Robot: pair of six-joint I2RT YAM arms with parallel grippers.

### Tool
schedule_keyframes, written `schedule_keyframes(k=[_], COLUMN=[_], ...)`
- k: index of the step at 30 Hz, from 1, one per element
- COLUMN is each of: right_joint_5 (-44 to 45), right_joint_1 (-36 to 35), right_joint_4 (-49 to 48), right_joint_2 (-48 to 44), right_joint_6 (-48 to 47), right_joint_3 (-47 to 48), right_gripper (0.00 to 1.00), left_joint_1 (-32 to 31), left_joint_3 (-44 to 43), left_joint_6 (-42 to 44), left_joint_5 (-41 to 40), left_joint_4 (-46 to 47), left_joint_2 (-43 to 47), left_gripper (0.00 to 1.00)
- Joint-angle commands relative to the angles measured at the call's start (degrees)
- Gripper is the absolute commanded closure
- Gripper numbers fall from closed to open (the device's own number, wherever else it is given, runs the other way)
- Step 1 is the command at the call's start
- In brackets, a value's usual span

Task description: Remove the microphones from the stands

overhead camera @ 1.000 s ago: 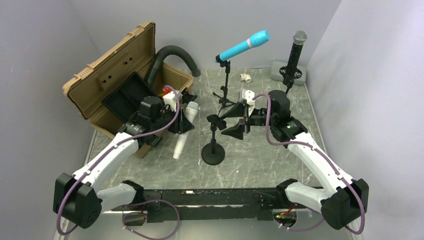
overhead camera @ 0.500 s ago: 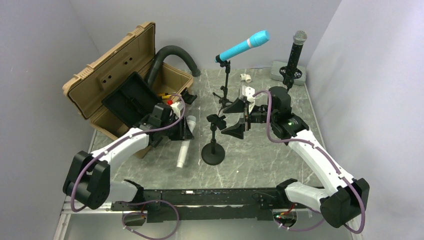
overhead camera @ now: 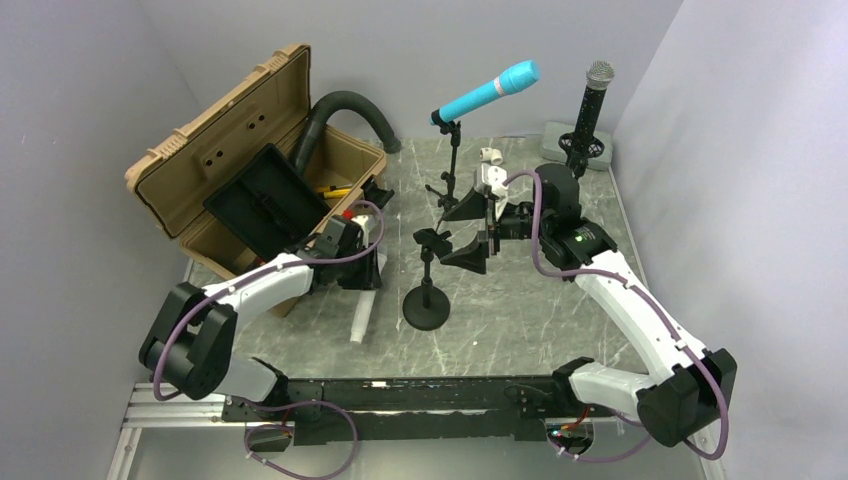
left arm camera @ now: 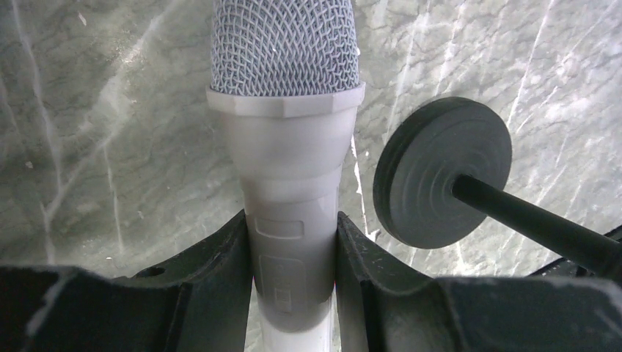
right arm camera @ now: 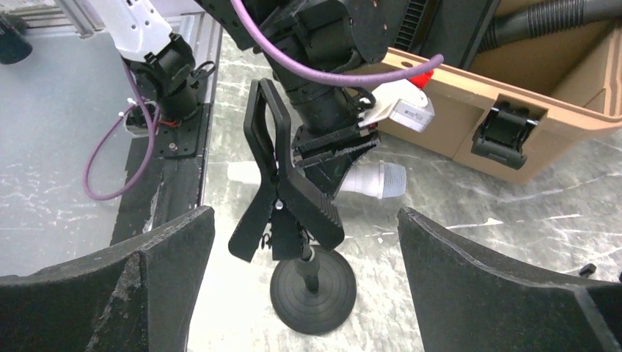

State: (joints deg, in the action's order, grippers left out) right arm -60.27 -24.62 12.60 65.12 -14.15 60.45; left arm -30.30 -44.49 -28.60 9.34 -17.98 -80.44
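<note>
My left gripper shifts toward the stand next, lowers the microphone and releases it on the bare tabletop beside the round base, because the clip is already empty.
The white microphone with a grey mesh head is off the stand and clamped between my left gripper's jaws. From above, the left gripper holds the microphone low over the table, left of the stand. The black stand has a round base and an empty spring clip on top. My right gripper is wide open and empty, just right of the clip. In the right wrist view the clip and base stand ahead of the right gripper, with the microphone behind them.
An open tan case with a black hose stands at the back left. A cyan microphone on a tripod stand and a black microphone on its stand are at the back. A white fitting lies near them.
My left gripper has carried the white microphone down and toward the near edge, away from the clip. My right gripper has stayed close to the stand, opening a little wider.
</note>
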Motion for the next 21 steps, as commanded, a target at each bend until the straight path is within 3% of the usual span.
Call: schedule_keyframes(k=[1,14,21], right_joint_5=[-1.19,-0.56,0.25], right_joint_1=[-1.38,-5.04,-5.99], right_joint_4=[-0.14,1.44,0.54], right_joint_2=[1.57,6.07,7.93], right_joint_6=[-1.25,-2.47,-1.31], right_joint_3=[4.16,7.76,8.77], right_gripper=[0.03,0.07,0.25], left_joint_1=[-1.56,-5.07,-6.25], left_joint_3=[-1.63,-2.3,-2.58], left_joint_6=[0.98,1.35,1.33], left_joint_5=[-3.03,-7.25,-8.25], left_joint_4=[1.99,3.8,4.68], left_joint_2=[-0.94,-5.64,-7.22], left_gripper=[1.0,1.0,0.9])
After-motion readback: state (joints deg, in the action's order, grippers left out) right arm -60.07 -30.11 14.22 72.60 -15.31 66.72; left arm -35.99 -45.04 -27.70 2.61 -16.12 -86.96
